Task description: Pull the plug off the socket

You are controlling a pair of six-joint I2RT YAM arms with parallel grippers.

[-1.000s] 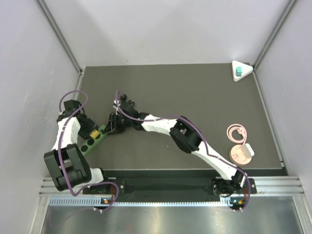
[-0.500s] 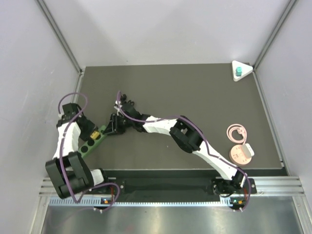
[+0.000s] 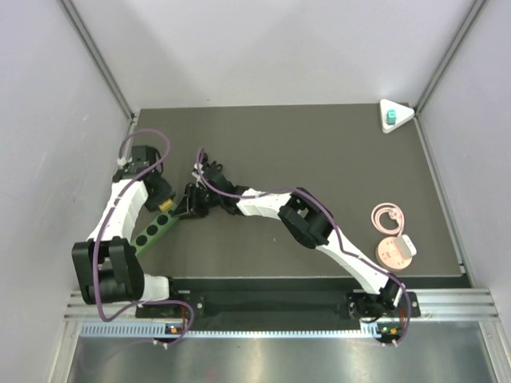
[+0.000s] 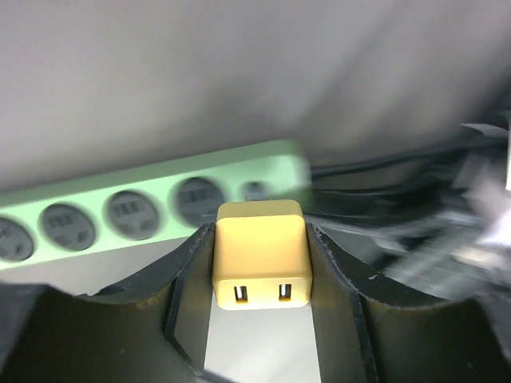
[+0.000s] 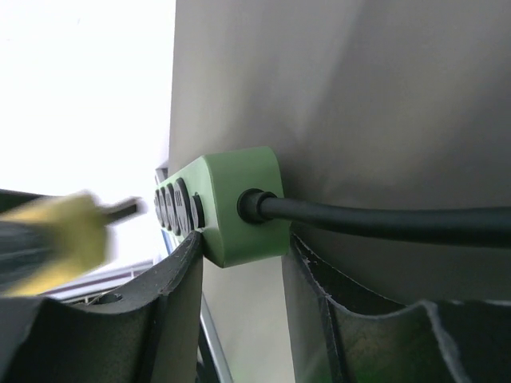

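Observation:
The yellow cube's prongs are off the green power strip (image 3: 152, 231). Next, my left gripper carries the cube outward and to the right in the top view, onto open mat (image 3: 269, 164) to release it.
The teal plug (image 3: 390, 118) sits on the white triangular socket (image 3: 404, 114) in the far right corner of the mat, with neither gripper near it. My left gripper (image 3: 165, 204) (image 4: 259, 231) is shut on a small yellow cube (image 4: 259, 254) with two slots in its face. It holds the cube just off a green power strip (image 3: 152, 231) (image 4: 120, 207). My right gripper (image 3: 188, 204) (image 5: 239, 243) is shut on the cable end of the green power strip (image 5: 239, 199). In the right wrist view the yellow cube (image 5: 64, 231) is blurred, and its prongs are clear of the strip.
A round pink disc (image 3: 394, 251) with a small white cube on it and a coiled pink cable (image 3: 388, 215) lie at the right. The strip's black cable (image 5: 383, 219) runs past my right fingers. Grey walls close off the left, far and right sides.
My left arm has swung up and to the right, lifting the yellow cube off the green strip. My right gripper has stayed on the strip's end.

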